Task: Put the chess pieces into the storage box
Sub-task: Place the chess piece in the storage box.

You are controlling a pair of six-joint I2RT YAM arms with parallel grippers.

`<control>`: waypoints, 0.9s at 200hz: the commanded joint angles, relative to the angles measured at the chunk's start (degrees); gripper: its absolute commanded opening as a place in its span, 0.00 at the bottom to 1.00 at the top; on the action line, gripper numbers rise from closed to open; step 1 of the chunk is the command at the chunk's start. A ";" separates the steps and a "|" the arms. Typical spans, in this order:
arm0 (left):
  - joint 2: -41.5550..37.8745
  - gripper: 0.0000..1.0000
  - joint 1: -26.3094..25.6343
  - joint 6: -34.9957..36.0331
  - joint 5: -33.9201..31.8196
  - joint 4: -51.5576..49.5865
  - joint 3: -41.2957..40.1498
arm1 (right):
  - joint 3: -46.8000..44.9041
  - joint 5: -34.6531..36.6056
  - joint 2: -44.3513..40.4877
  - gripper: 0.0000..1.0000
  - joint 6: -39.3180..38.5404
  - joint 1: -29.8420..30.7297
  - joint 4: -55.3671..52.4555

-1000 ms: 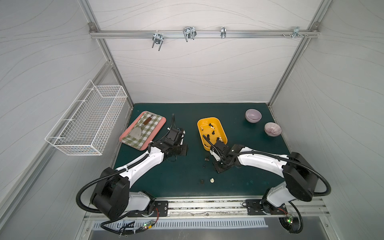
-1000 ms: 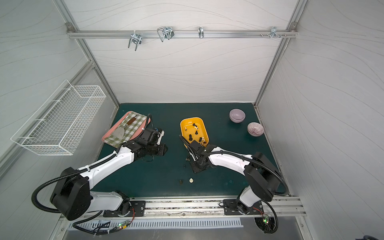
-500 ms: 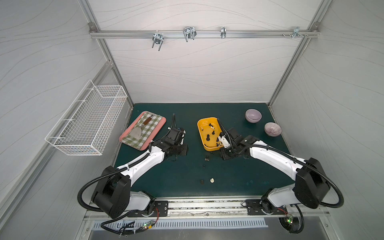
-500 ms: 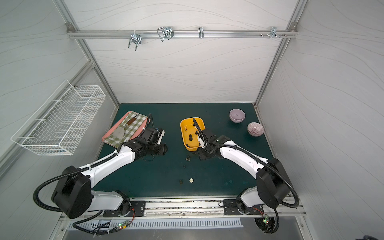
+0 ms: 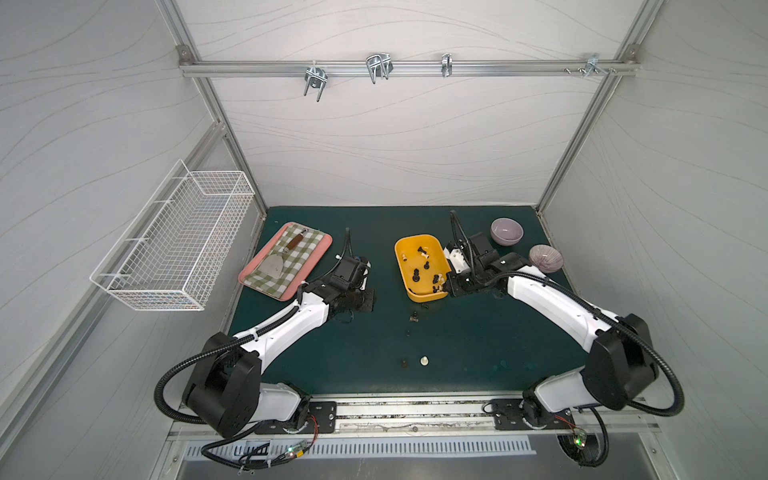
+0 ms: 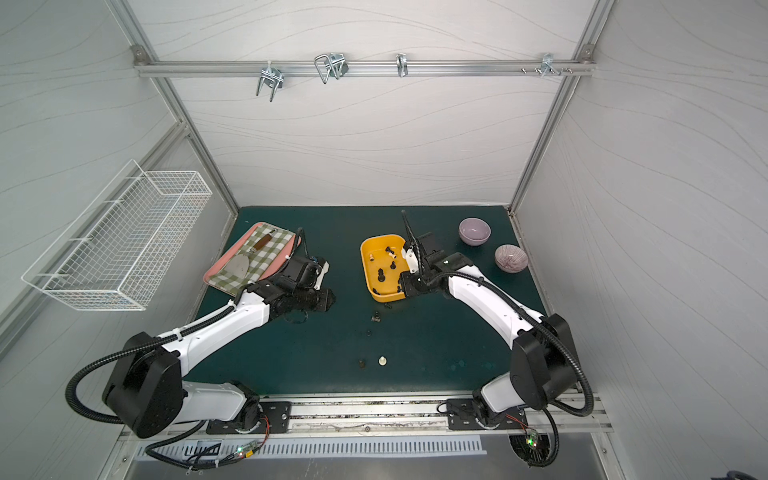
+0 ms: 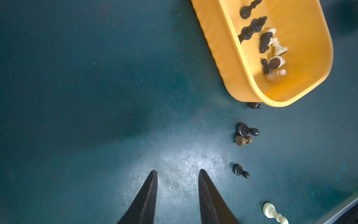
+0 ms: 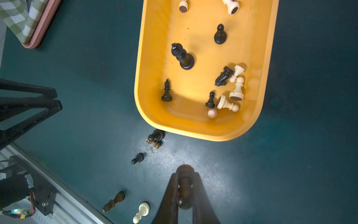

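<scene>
My right gripper holds the dark brown piece [image 8: 185, 186] and will next carry it outward past the yellow box's near rim and release it there. The yellow box's middle [image 8: 202, 47] shows bare bottom outward of my gripper.
The yellow storage box [image 5: 400, 266] [image 6: 365, 266] [image 8: 138, 77] lies mid-table and holds several black and cream chess pieces [image 8: 182, 57] [image 7: 251, 29]. Loose chess pieces lie on the mat in front of it: a dark pair [image 5: 414, 319] [image 8: 155, 138], a black pawn [image 8: 137, 158] [image 7: 241, 171], a brown one [image 8: 113, 201] and a cream one [image 5: 424, 360] [image 8: 141, 212]. My right gripper [image 5: 446, 286] [image 8: 185, 174] is shut on a dark brown chess piece [image 8: 185, 186], just off the box's near right corner. My left gripper [image 5: 368, 299] [image 7: 176, 171] hangs open and empty over bare mat, left of the box.
A pink tray [image 5: 286, 259] with checked cloth and a spatula sits at the back left. Two purple bowls [image 5: 506, 231] [image 5: 546, 257] stand at the back right. A white wire basket [image 5: 178, 245] hangs on the left wall.
My right gripper has travelled from the loose pieces in front of the box to the box's near right corner, shut the whole time. The left arm has barely moved.
</scene>
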 commanded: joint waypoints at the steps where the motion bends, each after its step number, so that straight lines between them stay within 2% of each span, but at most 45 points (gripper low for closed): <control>1: -1.18 0.37 0.27 -0.44 -0.01 0.76 0.27 | 2.84 -2.02 2.64 0.13 -2.60 -2.20 0.13; 106: -2.27 0.37 0.21 -1.41 0.51 0.46 -0.91 | 13.48 1.33 16.16 0.13 -7.17 -4.91 0.52; 157: -3.69 0.37 0.23 -1.75 0.47 0.35 -2.05 | 20.13 6.59 23.73 0.14 -8.40 -4.86 -0.21; 180: -4.10 0.37 0.21 -1.93 0.70 0.28 -2.50 | 22.76 6.64 26.40 0.14 -8.17 -4.94 -0.22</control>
